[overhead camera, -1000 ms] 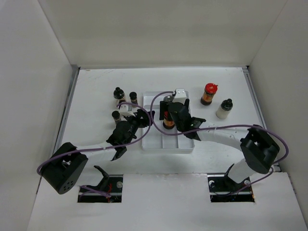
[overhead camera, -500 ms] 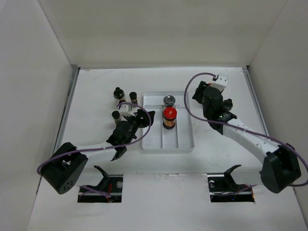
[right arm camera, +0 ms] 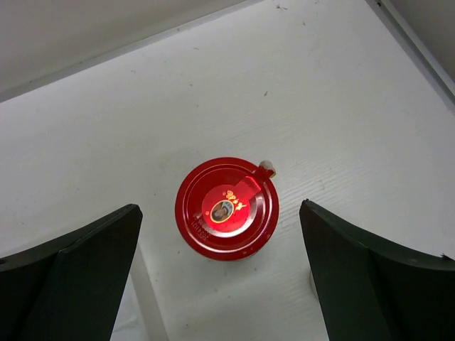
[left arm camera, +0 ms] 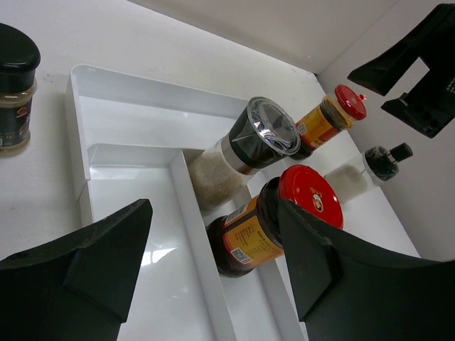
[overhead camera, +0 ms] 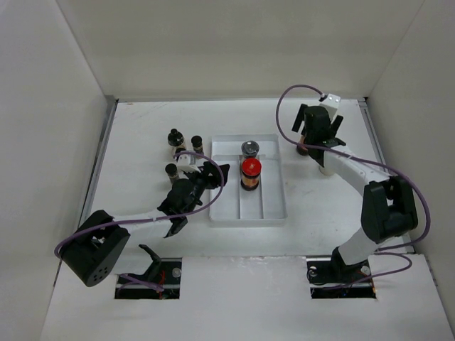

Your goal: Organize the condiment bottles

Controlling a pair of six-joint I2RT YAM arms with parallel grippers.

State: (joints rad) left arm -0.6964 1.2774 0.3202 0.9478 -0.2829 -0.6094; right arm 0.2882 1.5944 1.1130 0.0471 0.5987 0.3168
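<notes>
The second red-capped bottle (overhead camera: 303, 143) (right arm camera: 227, 209) gets one finger on either side next, as my right gripper comes down over it before closing its fingers.
A white tray (overhead camera: 269, 204) holds a silver-capped bottle (overhead camera: 249, 148) and a red-capped bottle (overhead camera: 250, 170) with dark contents, both upright. My left gripper (overhead camera: 217, 174) is open and empty at the tray's left edge, and in the left wrist view (left arm camera: 215, 213) it faces both bottles. My right gripper (overhead camera: 315, 138) is open above a second red-capped bottle (right arm camera: 227, 208), which stands on the table between its fingers without touching them. A whitish black-capped bottle (left arm camera: 370, 167) stands beside it. Small black-capped jars (overhead camera: 175, 137) (overhead camera: 197, 142) (overhead camera: 171, 170) stand left of the tray.
White walls enclose the table on three sides. The tray has long compartments split by low dividers (left arm camera: 199, 234). A metal strip (overhead camera: 105, 149) runs along the table's left edge.
My right gripper has let go of the red-capped bottle in the tray and swung to the back right, over the second red-capped bottle. My left arm has not moved.
</notes>
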